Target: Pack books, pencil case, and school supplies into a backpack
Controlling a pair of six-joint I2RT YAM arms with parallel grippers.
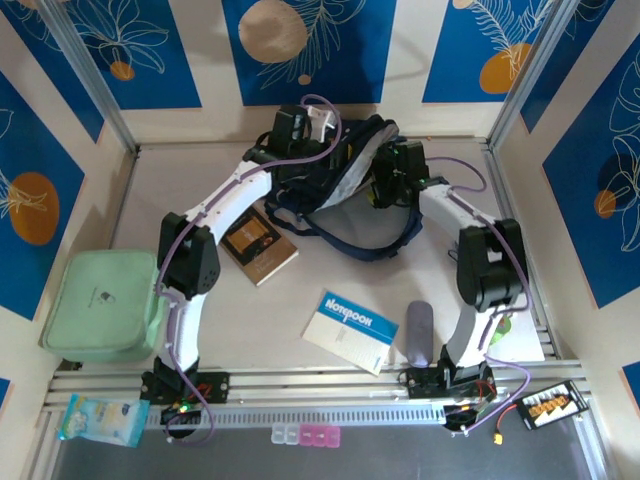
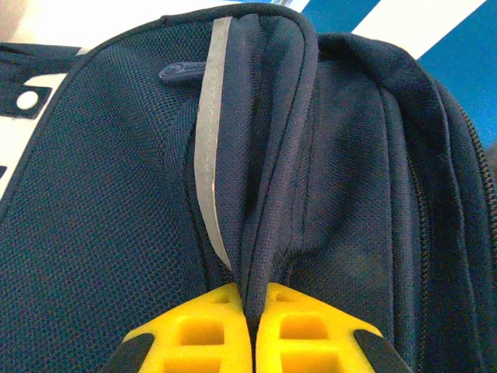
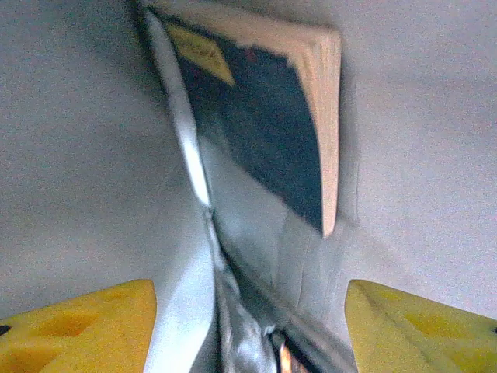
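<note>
My left gripper will move down and let go of the fold, because the book is already inside the backpack (image 1: 362, 222) and the fold no longer needs to be held up.
The navy backpack (image 1: 345, 205) lies open at the back of the table, its grey lining showing. My left gripper (image 1: 305, 150) is shut on a fold of its navy fabric (image 2: 256, 256), beside the pale grey stripe (image 2: 206, 140). My right gripper (image 1: 374, 188) reaches into the opening and is open, its yellow fingers (image 3: 85, 326) spread wide over the lining. The dark navy book (image 3: 264, 124) stands inside the bag ahead of them, untouched. On the table lie the brown book (image 1: 258, 243), the "Notebook" (image 1: 350, 330) and the grey pencil case (image 1: 419, 335).
A pale-green flat box (image 1: 105, 305) sits at the left edge. A small packet (image 1: 100, 420) and pink and white pieces (image 1: 305, 435) lie on the front rail. Dark straps (image 1: 300, 225) trail from the bag toward the brown book.
</note>
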